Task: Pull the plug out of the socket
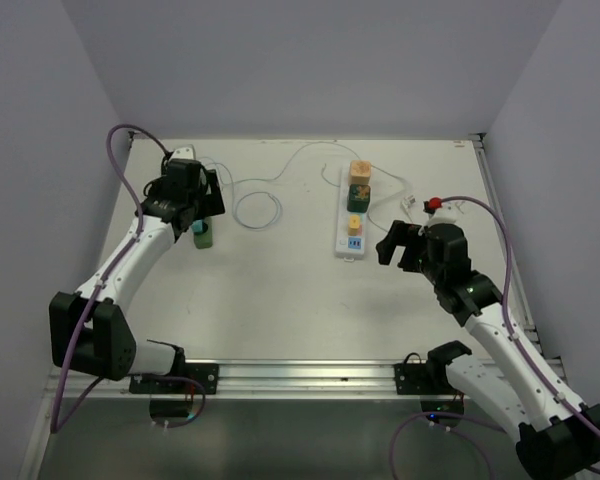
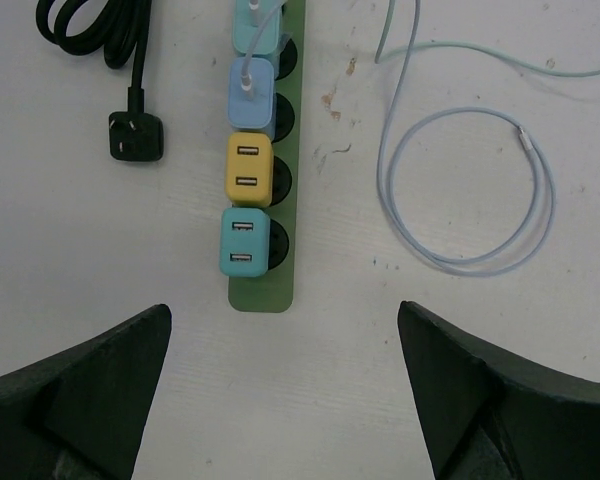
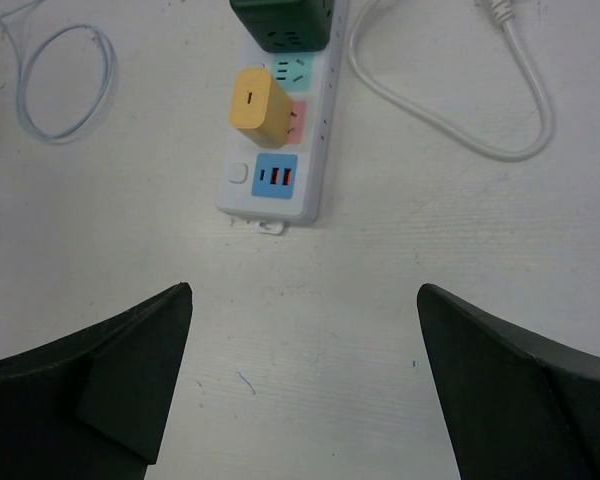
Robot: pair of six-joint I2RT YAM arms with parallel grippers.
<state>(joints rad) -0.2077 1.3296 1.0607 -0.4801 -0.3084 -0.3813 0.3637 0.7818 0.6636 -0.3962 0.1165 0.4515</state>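
My left gripper should go down next onto the teal plug at the near end of the green power strip, with its fingers on both sides of the teal plug, as the yellow plug crowds its far side.
A white power strip lies mid-table; it carries an orange plug, a dark green plug and a yellow plug. In the right wrist view the strip holds the yellow plug and the dark green plug. My right gripper is open and empty, just short of the strip's near end. A green strip holds a teal plug, a yellow plug and a light blue plug. My left gripper is open and empty above its end.
A loose black plug with its coiled cord lies left of the green strip. A looped white cable lies between the strips. The white strip's cord curves to its right. A small red fitting sits on top of my right gripper, where its purple cable joins.
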